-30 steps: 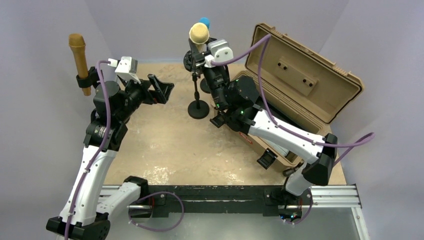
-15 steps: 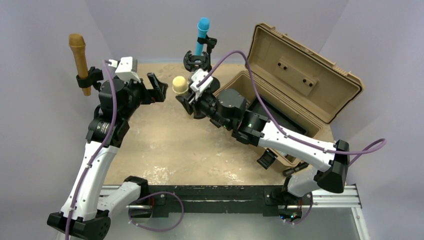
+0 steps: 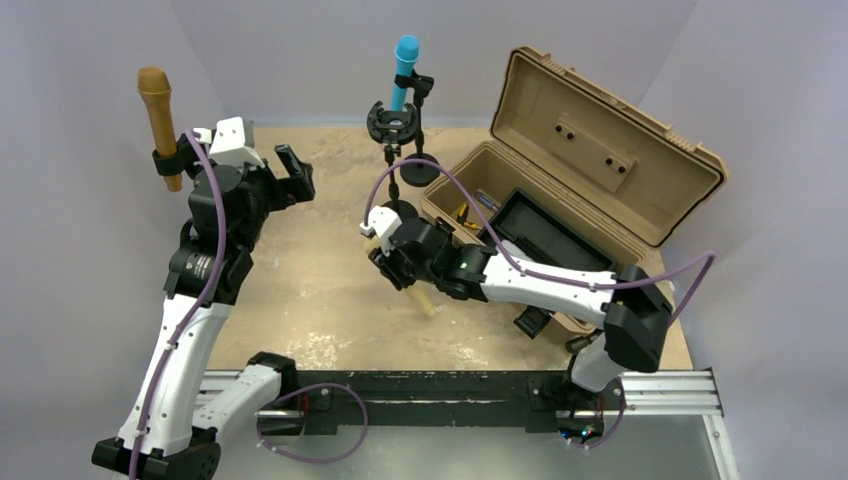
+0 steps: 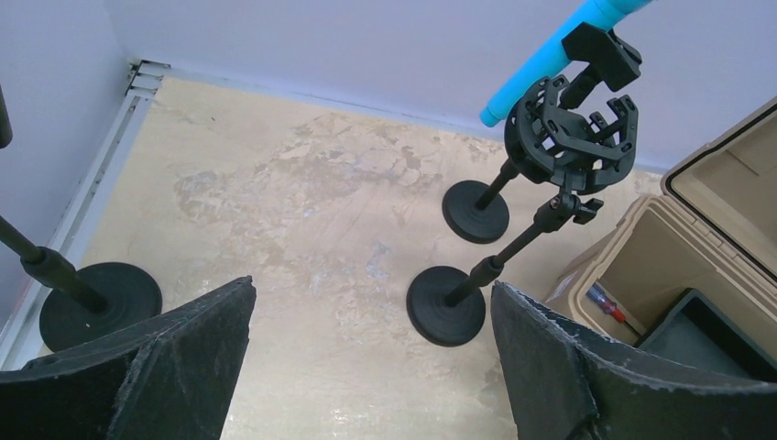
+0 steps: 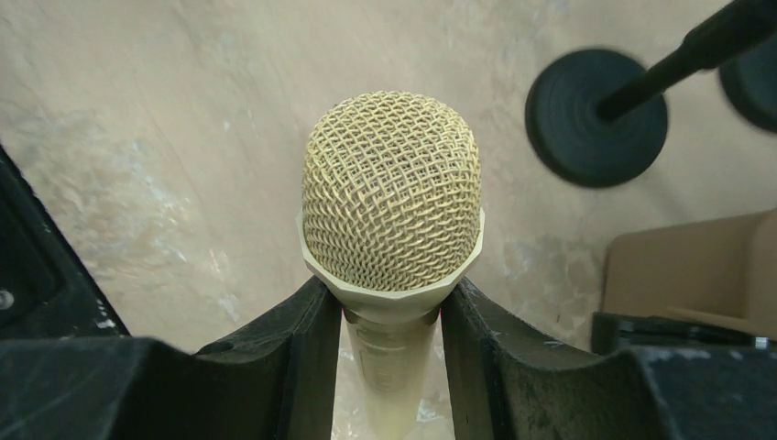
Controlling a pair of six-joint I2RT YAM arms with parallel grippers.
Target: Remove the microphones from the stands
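Note:
Next, my right gripper lowers the tilted microphone until it rests flat on the clear tabletop (image 3: 432, 322) beside the tan case below, then releases it.
My right gripper (image 3: 393, 256) is shut on a cream microphone (image 3: 423, 299) just below its mesh head (image 5: 391, 188). It holds the microphone tilted low over the table, with the handle end down near the sandy surface. The empty black stand with its ring mount (image 3: 391, 119) stands behind, and its mount (image 4: 570, 131) and base (image 4: 446, 305) show in the left wrist view. My left gripper (image 3: 292, 176) is open and empty, raised at the left, and its fingers (image 4: 137, 367) are spread wide.
A blue microphone (image 3: 405, 62) sits on a second stand at the back. A brown microphone (image 3: 157, 110) sits clipped on a stand at the far left, base (image 4: 99, 303). An open tan case (image 3: 600, 150) fills the right side, close to my right arm.
My right gripper has carried the cream microphone off the stand, down and toward the near side over the table. My left gripper has drawn back a little to the left.

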